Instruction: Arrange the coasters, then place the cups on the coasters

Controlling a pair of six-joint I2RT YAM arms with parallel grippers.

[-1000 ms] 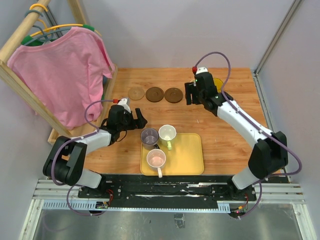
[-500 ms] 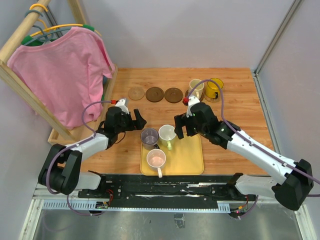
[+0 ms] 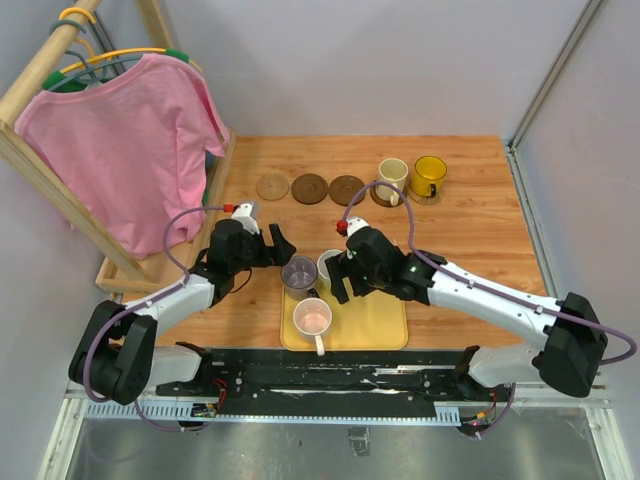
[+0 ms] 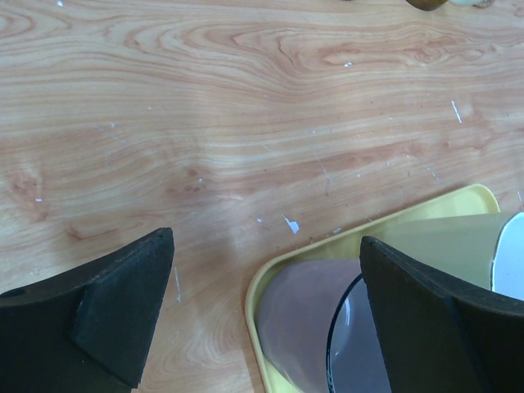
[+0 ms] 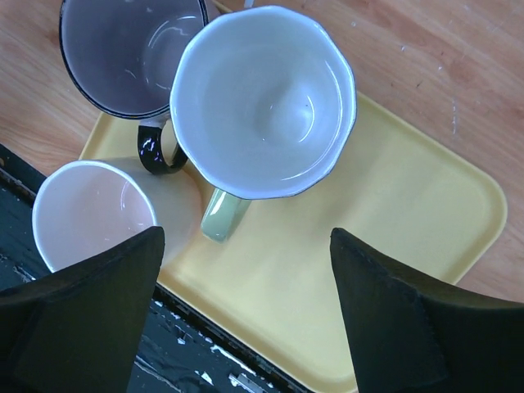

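Observation:
The white-greenish cup still stands on the tray while coasters lie bare, so the robot's right gripper will next move down onto the handle of this cup, with one finger on each side.
Three bare coasters (image 3: 272, 186) (image 3: 309, 188) (image 3: 347, 189) lie in a row at the back. To their right the cream cup (image 3: 392, 173) and the yellow cup (image 3: 430, 175) each stand on a coaster. On the yellow tray (image 3: 380, 320) stand the grey-purple cup (image 3: 298, 272) (image 4: 303, 319) (image 5: 131, 49), the white-greenish cup (image 5: 262, 98) and the pale pink cup (image 3: 313, 317) (image 5: 90, 213). My left gripper (image 3: 283, 248) (image 4: 266, 239) is open, low over the table just left of the grey-purple cup. My right gripper (image 3: 338, 282) (image 5: 246, 233) hangs open above the white-greenish cup's handle, holding nothing.
A wooden rack (image 3: 60, 190) with a pink shirt (image 3: 130, 140) stands at the left edge of the table. Grey walls close the back and right. The tray's rim (image 4: 255, 295) lies between the left fingers.
My right arm swung from the back right by the yellow cup down to the tray, uncovering the cream and yellow cups. My left gripper edged slightly toward the tray.

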